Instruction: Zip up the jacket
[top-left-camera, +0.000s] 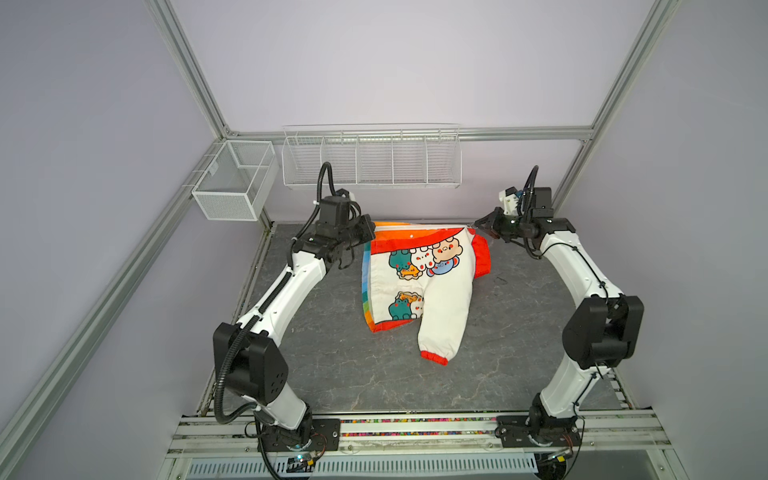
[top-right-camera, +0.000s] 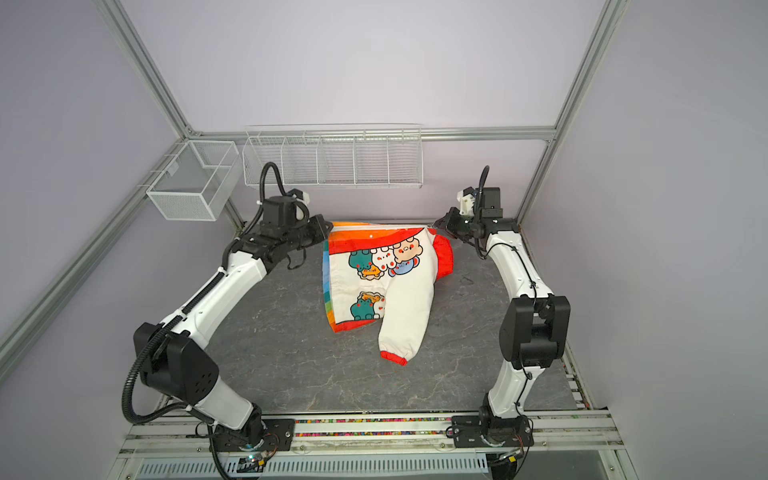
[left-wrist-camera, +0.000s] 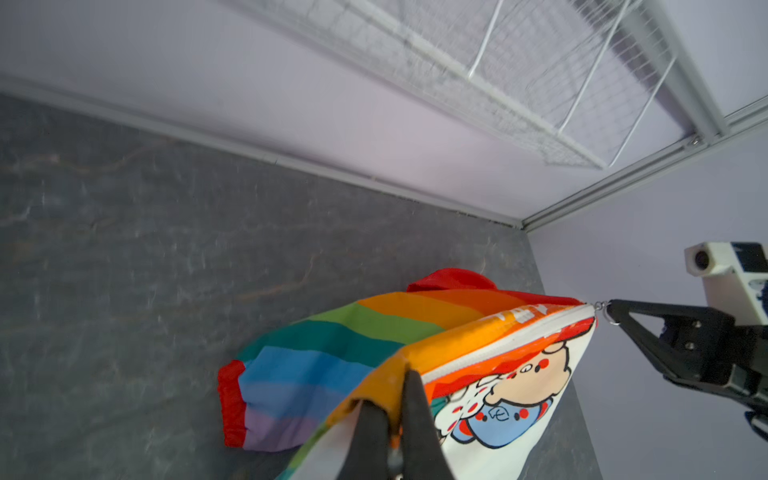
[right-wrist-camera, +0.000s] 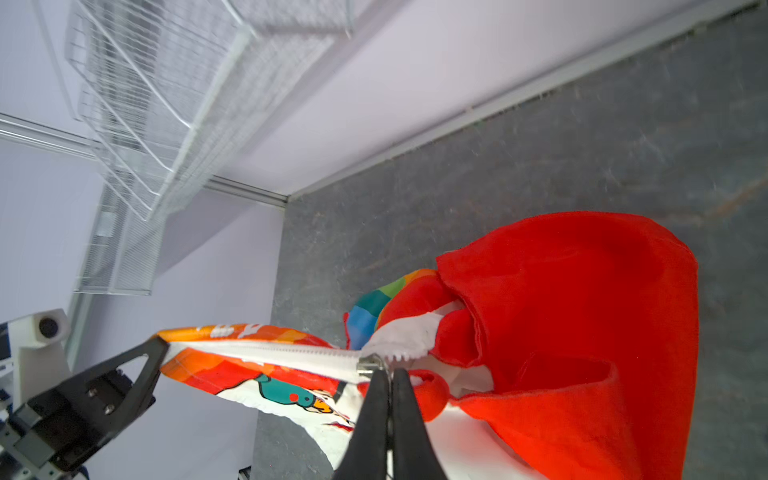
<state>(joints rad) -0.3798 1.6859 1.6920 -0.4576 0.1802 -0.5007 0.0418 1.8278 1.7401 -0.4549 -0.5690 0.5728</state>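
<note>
My right gripper needs to go back and down to the tabletop (top-left-camera: 479, 308) beside the white sleeve next and let go of the metal pull, because the zipper's teeth are joined.
The jacket (top-left-camera: 415, 282) (top-right-camera: 386, 286) hangs stretched between both grippers at the back of the table, its white cartoon half facing the front, one white sleeve with a red cuff (top-left-camera: 434, 357) trailing on the table. My left gripper (top-left-camera: 371, 232) (left-wrist-camera: 390, 388) is shut on the orange hem end beside the white zipper (left-wrist-camera: 507, 345). My right gripper (top-left-camera: 477, 224) (right-wrist-camera: 389, 371) is shut on the metal zipper pull (right-wrist-camera: 370, 363), which sits close to the red hood (right-wrist-camera: 582, 311). The zipper's teeth (right-wrist-camera: 270, 353) are joined from hem to slider. A rainbow sleeve (left-wrist-camera: 291, 395) droops behind.
A long white wire basket (top-left-camera: 372, 160) hangs on the back wall above the jacket, and a white mesh box (top-left-camera: 232, 178) hangs at the back left corner. The dark grey tabletop (top-left-camera: 332, 374) stretches toward the front rail. Aluminium frame posts stand at both back corners.
</note>
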